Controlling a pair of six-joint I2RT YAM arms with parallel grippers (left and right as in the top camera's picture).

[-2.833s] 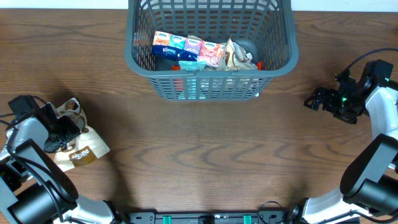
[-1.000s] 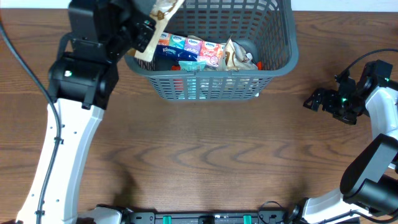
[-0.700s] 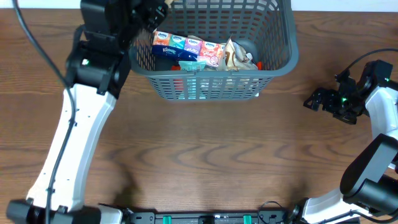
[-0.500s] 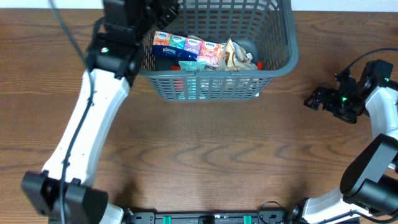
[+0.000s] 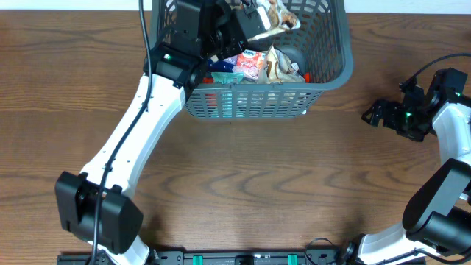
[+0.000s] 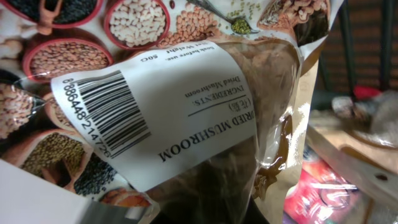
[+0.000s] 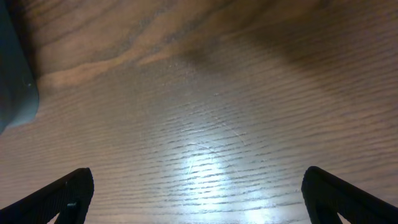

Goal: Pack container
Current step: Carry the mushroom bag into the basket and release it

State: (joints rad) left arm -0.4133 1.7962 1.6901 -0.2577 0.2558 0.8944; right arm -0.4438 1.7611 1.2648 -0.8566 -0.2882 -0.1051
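The dried mushroom bag (image 5: 276, 16) is still above the packs. My left gripper will next lower it into the basket (image 5: 324, 70) toward the contents and then let it go.
The dark grey slotted basket (image 5: 324, 70) stands at the back middle of the table, with tissue packs (image 5: 249, 62) and snack packs (image 5: 283, 68) inside. My left gripper (image 5: 246, 20) is over the basket's left half, shut on a dried mushroom bag (image 5: 276, 16) held above the contents. In the left wrist view the bag (image 6: 186, 106) fills the frame, with a white barcode label; red packs (image 6: 323, 186) lie below. My right gripper (image 5: 375, 114) is open and empty over bare table at the right; its fingertips (image 7: 68, 193) show wide apart.
The basket's corner (image 7: 15, 87) shows at the left edge of the right wrist view. The wooden table (image 5: 243, 184) lies in front of the basket.
My left arm has lifted the mushroom bag from the table's left side and carried it right, over the basket's rim to above its contents. The right arm has barely moved.
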